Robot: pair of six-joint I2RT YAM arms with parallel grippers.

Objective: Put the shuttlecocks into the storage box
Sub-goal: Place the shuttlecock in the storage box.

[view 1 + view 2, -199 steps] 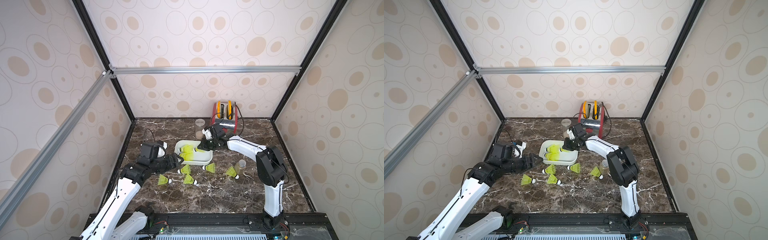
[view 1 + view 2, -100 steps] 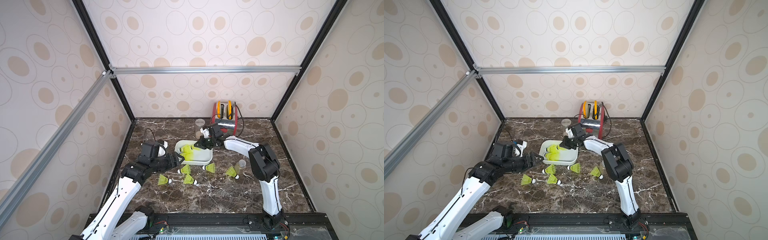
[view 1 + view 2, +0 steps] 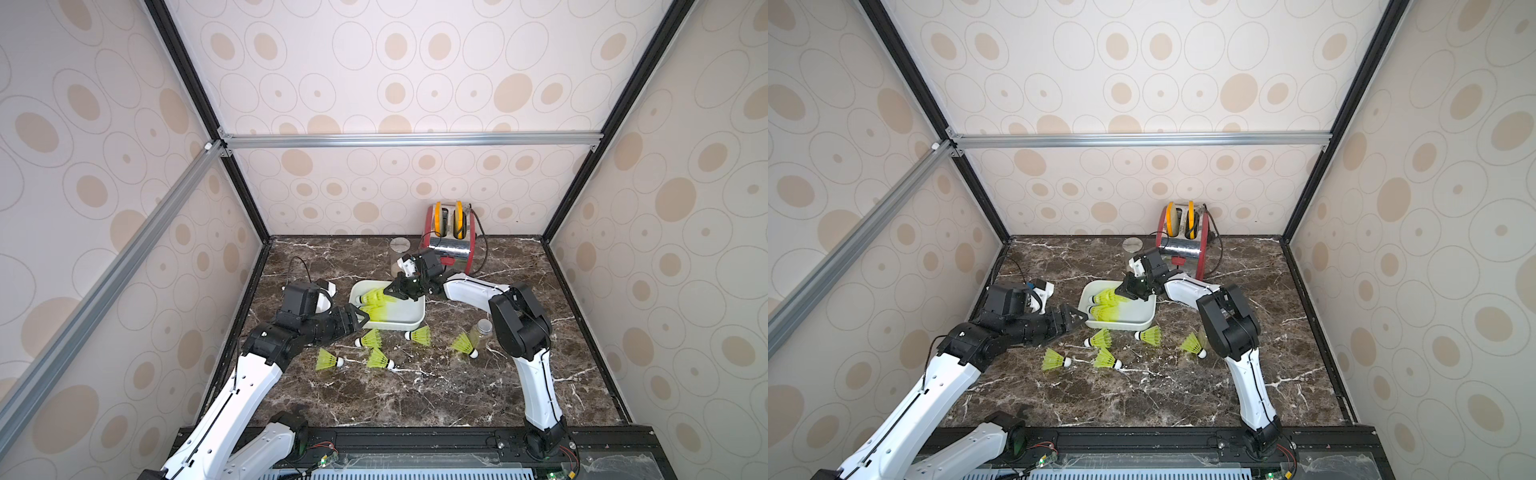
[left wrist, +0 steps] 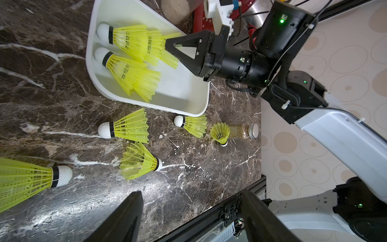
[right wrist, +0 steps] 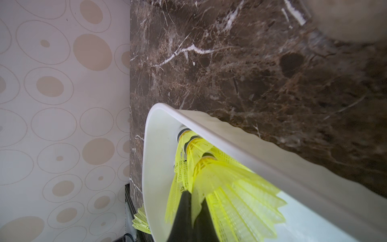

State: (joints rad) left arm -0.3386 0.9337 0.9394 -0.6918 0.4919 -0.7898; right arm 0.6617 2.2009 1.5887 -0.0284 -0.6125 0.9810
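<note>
My right gripper moves down further into the storage box (image 3: pixel 409 326) toward the far row's skirts next and releases there, since the held shuttlecock already nests into that row.
The white storage box (image 3: pixel 409 326) (image 3: pixel 1133 324) sits mid-table and holds two nested rows of yellow-green shuttlecocks (image 3: pixel 376 313). My right gripper (image 3: pixel 390 291) (image 4: pixel 169 45) (image 5: pixel 194 197) reaches over the box from the right, shut on the skirt edge of a shuttlecock (image 5: pixel 211 178) that is nested into the far row. Several more shuttlecocks (image 3: pixel 369 338) (image 4: pixel 127 130) lie loose on the marble in front of the box. My left gripper (image 3: pixel 359 320) (image 4: pixel 191 209) hovers at the box's front left corner, open, with nothing between its fingers.
A red and silver toaster (image 3: pixel 451 245) stands at the back wall with a clear jar (image 3: pixel 399 255) beside it. A small lidded jar (image 3: pixel 482 332) (image 4: pixel 243 132) sits by the rightmost loose shuttlecock. Side walls close in on both sides.
My right gripper has carried its shuttlecock leftward over the box, up against the far row. The left arm has barely moved.
</note>
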